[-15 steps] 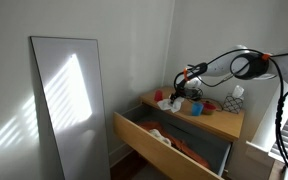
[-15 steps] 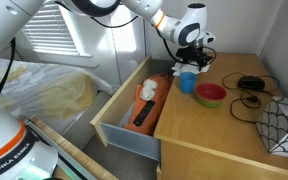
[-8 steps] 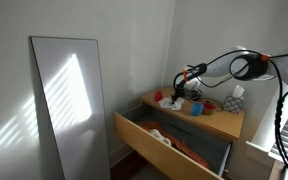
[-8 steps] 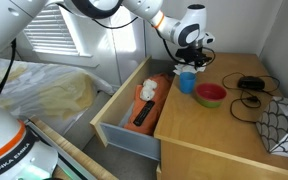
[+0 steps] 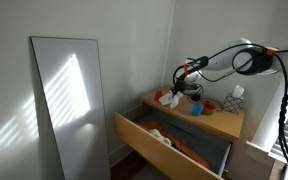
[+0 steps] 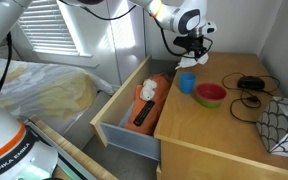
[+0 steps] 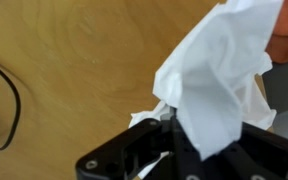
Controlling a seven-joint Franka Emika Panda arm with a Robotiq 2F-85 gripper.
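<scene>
The white tissue still hangs beside the blue cup, so the gripper will next move across the dresser top and over the blue cup's opening [image 6: 188, 76] to let go of the tissue.
In the wrist view my gripper [image 7: 170, 120] is shut on a white tissue [image 7: 219, 70] that bunches up between the fingers, above the wooden dresser top [image 7: 74, 50]. In an exterior view the gripper [image 6: 193, 56] hangs behind a blue cup [image 6: 187, 82], with a bit of white tissue [image 6: 189, 63] under its fingers. From the opposite side, the gripper [image 5: 182, 84] is over the back left part of the dresser top, close to a red cup [image 5: 167, 98].
A red bowl [image 6: 211, 95] stands beside the blue cup. A black cable [image 6: 250, 83] lies further right, also at the wrist view's left edge [image 7: 6, 100]. The dresser drawer [image 6: 124, 125] is pulled open with items inside. A patterned box [image 6: 284, 125] stands at the right.
The jaws have closed on the tissue and the gripper has risen a little above the dresser top, lifting the tissue with it.
</scene>
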